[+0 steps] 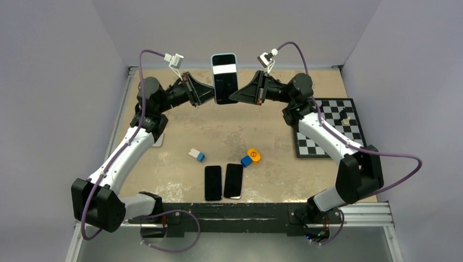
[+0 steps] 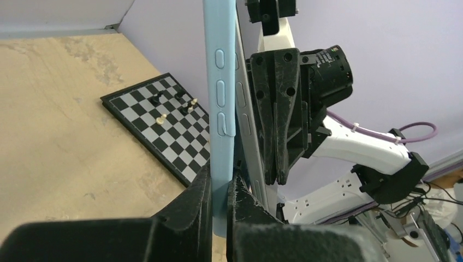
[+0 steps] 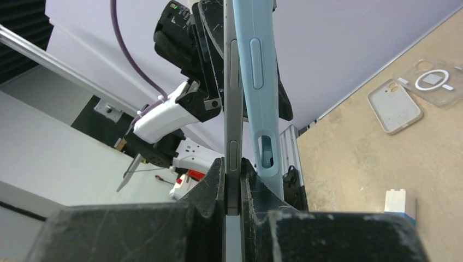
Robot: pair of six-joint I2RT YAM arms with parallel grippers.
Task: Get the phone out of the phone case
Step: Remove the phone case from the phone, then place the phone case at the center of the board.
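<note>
My left gripper carries the blue case off the phone next, then down beside the loose cases, as the phone's edge already stands free.
A phone (image 1: 225,82) in a light blue case (image 1: 224,56) is held upright above the far middle of the table. My left gripper (image 1: 211,95) is shut on the blue case (image 2: 221,109) at its left edge. My right gripper (image 1: 236,95) is shut on the grey phone (image 3: 233,109) at its right edge. In the right wrist view the case (image 3: 256,71) stands peeled a little away from the phone's edge. In the left wrist view the phone's grey edge (image 2: 248,125) shows beside the case.
A chessboard (image 1: 327,128) with a few pieces lies at the right. Two dark phones (image 1: 223,182), a blue and white block (image 1: 197,155), a blue block (image 1: 246,161) and an orange disc (image 1: 254,155) lie near the front. Two loose cases (image 3: 412,98) lie at the far left.
</note>
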